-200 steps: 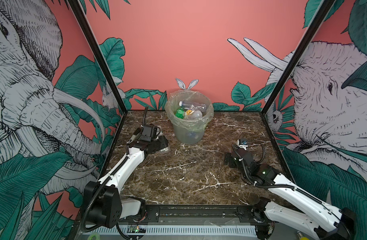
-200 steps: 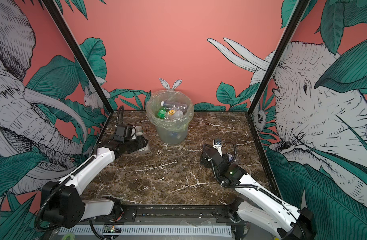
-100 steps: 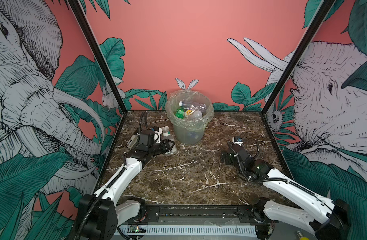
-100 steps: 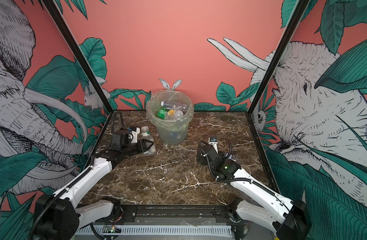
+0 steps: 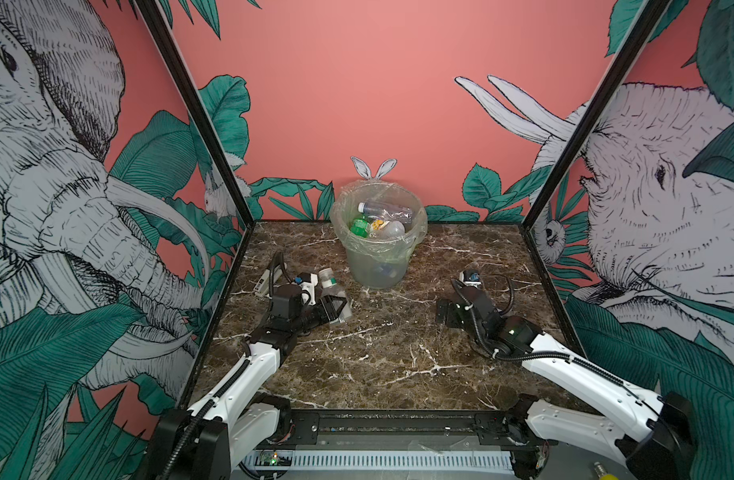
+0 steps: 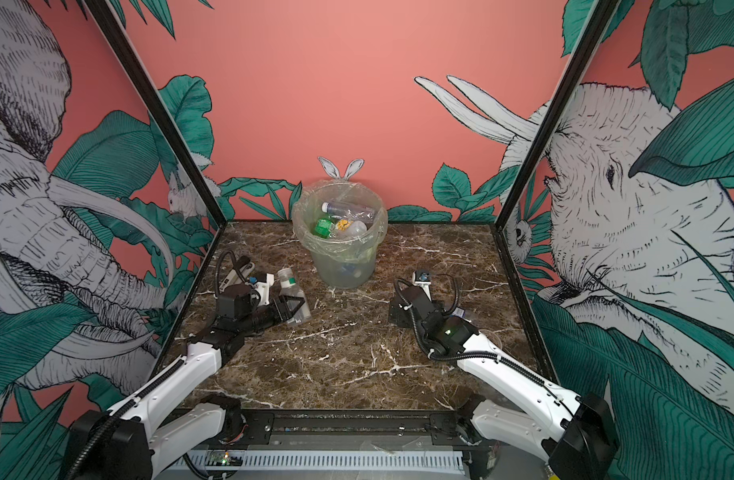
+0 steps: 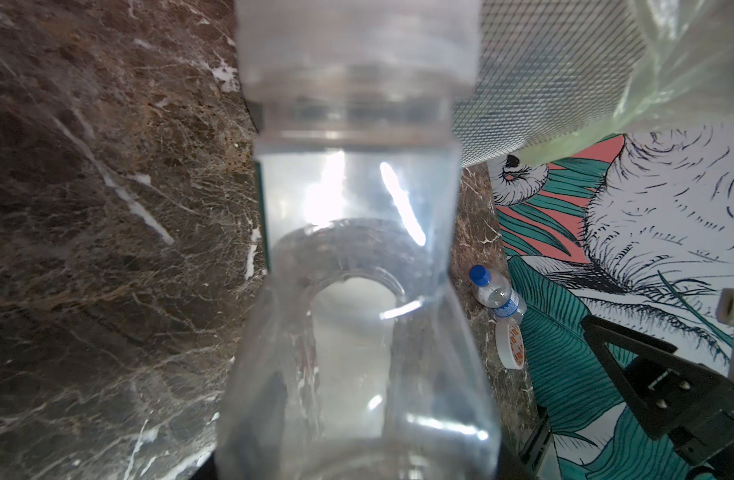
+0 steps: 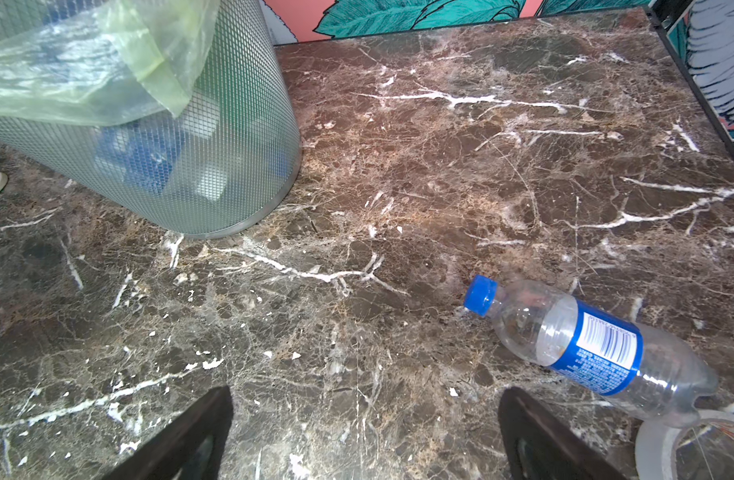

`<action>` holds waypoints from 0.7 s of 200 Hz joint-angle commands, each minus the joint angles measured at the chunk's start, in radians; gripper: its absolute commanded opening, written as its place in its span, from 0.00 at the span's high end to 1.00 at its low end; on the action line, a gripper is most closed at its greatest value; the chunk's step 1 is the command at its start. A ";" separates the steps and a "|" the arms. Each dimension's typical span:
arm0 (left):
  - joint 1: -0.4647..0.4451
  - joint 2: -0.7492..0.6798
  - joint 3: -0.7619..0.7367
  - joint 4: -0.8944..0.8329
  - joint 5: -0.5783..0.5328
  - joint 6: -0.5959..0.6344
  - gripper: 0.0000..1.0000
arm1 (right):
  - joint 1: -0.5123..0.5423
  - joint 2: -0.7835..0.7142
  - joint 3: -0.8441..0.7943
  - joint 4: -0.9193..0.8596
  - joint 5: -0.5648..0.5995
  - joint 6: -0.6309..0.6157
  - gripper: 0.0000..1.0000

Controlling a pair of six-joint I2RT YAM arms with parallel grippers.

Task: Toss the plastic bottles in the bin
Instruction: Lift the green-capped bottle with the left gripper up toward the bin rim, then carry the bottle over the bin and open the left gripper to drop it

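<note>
I will next carry the clear plastic bottle (image 5: 331, 291) up and outward with my left gripper and release it over the bin's opening (image 5: 373, 220), because the bin's bag-lined rim is higher than the bottle.
My left gripper (image 5: 335, 308) (image 6: 292, 308) is shut on a clear plastic bottle (image 5: 331, 291) (image 6: 291, 291) with a pale cap, left of the bin and in front of it. That bottle (image 7: 357, 249) fills the left wrist view and hides the jaws. The bin (image 5: 378, 266) (image 6: 342, 266) stands at the back centre, lined with a crinkly bag, with several plastic bottles (image 5: 384, 210) (image 6: 348, 210) inside. My right gripper (image 5: 448, 313) (image 6: 398, 309) (image 8: 365, 399) is open over bare marble. A blue-capped, blue-labelled bottle (image 8: 585, 340) (image 7: 498, 297) lies on its side to its right.
A roll of tape (image 8: 689, 444) (image 7: 510, 345) lies by the blue-capped bottle's base. A white-and-black stapler-like object (image 5: 265, 280) (image 6: 236, 272) rests near the left wall. Printed walls close in the marble table (image 5: 378, 353) on three sides.
My left gripper, shut on the clear bottle, has drawn back a little toward the front of the table. The right arm has stretched a little toward the back left, its jaws still open.
</note>
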 commanded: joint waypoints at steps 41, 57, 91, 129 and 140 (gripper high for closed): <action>0.013 -0.121 0.062 0.033 0.014 -0.022 0.59 | -0.007 -0.034 -0.022 0.009 0.009 0.014 0.01; 0.014 -0.121 0.154 -0.049 -0.016 -0.008 0.58 | -0.007 -0.044 -0.026 0.003 0.010 0.017 0.01; 0.013 0.006 0.430 -0.171 -0.023 -0.007 0.54 | -0.007 -0.069 -0.032 -0.004 0.015 0.024 0.01; -0.017 0.286 0.818 -0.310 -0.013 -0.066 0.53 | -0.008 -0.095 -0.035 -0.016 0.022 0.031 0.01; -0.045 0.374 0.922 -0.331 -0.030 -0.088 0.53 | -0.007 -0.101 -0.036 -0.020 0.024 0.032 0.01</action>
